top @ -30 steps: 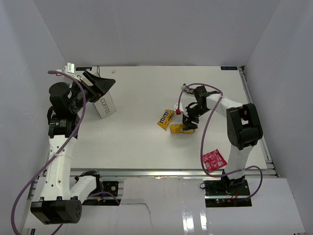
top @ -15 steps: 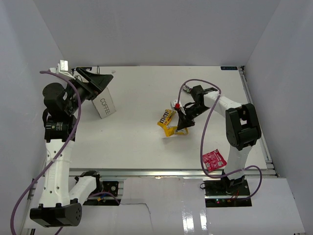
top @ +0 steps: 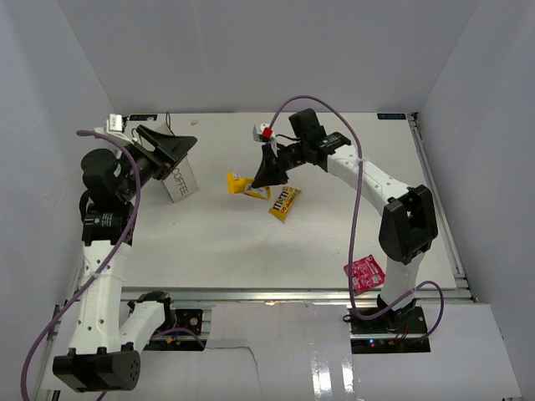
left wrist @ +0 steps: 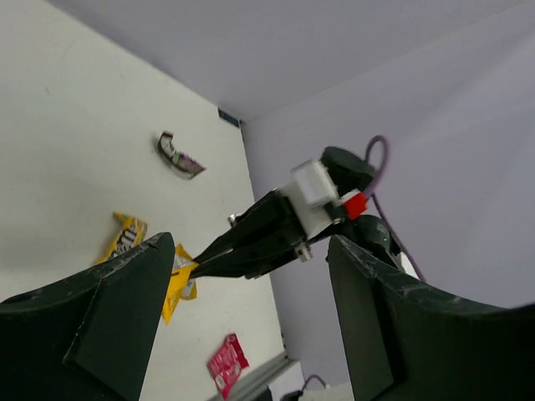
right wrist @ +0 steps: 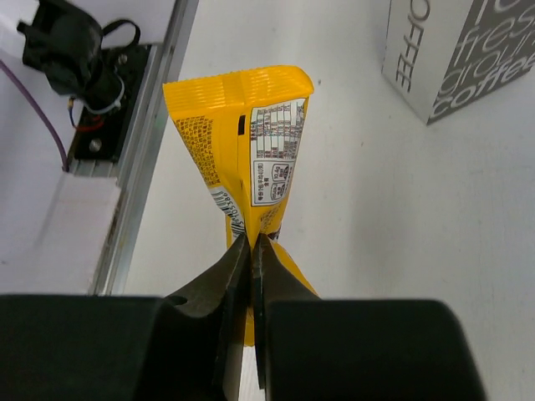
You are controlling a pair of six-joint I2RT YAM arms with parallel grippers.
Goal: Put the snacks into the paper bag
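Note:
Next I need to move my left gripper from the paper bag (top: 181, 182) to close on the held packet's loose end (top: 235, 182), since that end of the packet lies to its right in the top view.
My right gripper (top: 259, 180) is shut on a yellow snack packet (top: 239, 184), which hangs above the table right of the paper bag (top: 181, 182). In the right wrist view the jaws (right wrist: 251, 244) pinch the packet (right wrist: 251, 134) at its middle. The white "COFFEE" bag (right wrist: 456, 58) shows at the top right of that view. My left gripper (top: 175, 146) stands open at the bag's top, and its fingers (left wrist: 117, 317) frame the right gripper's packet (left wrist: 177, 282). A second yellow packet (top: 284, 203) lies mid-table. A pink-red packet (top: 365, 273) lies near the front right edge.
A dark crumpled packet (left wrist: 179, 156) lies at the far side of the table in the left wrist view. White walls close in the table on three sides. The metal front rail (top: 292, 294) runs along the near edge.
My right gripper has shut on one yellow packet, lifted it and carried it left toward the bag. The other yellow packet stayed on the table. The left gripper barely moved.

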